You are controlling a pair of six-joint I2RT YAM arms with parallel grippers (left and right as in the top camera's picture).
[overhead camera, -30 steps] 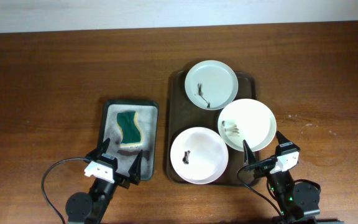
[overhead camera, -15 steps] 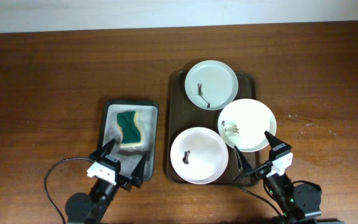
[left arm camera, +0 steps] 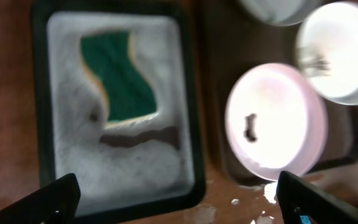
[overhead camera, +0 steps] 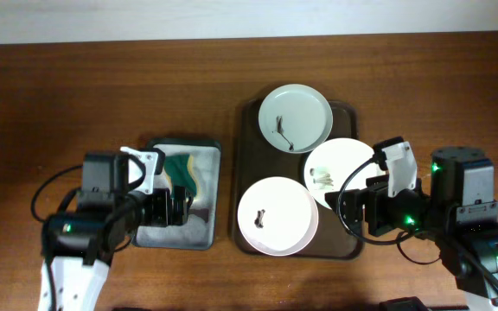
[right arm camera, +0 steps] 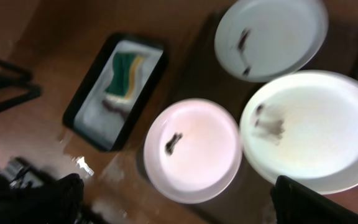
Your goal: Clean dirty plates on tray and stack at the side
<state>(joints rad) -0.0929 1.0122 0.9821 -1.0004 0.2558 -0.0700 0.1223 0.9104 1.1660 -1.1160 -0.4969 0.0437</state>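
I will move my right gripper down and to its left in the overhead view, and close it across the front plate's speck-free rim (overhead camera: 316,218) (right arm camera: 237,163).
Three white plates lie on the dark brown tray (overhead camera: 249,147): a faintly greenish one (overhead camera: 295,117) at the back, one (overhead camera: 342,173) at the right and one (overhead camera: 277,216) at the front, each with dark specks. My left gripper (overhead camera: 176,207) is open and empty above the front of the black tray. In the left wrist view (left arm camera: 179,208) the front plate (left arm camera: 275,121) shows to the right. My right gripper (overhead camera: 353,212) is open and empty above the brown tray's front right corner. In the right wrist view (right arm camera: 179,208) all three plates show: front (right arm camera: 194,149), right (right arm camera: 312,130), back (right arm camera: 269,37).
The smaller black tray (overhead camera: 158,231) with grey foam and a green sponge (overhead camera: 180,173) lies left of the brown tray; it also shows in the left wrist view (left arm camera: 185,124) with the sponge (left arm camera: 117,78). Wet patches lie on the wooden table (overhead camera: 76,86) near its front edge.
Both arms have come up and away from the table's front edge. The left gripper now hangs over the black tray, the right over the brown tray's front right corner. The plates have not moved.
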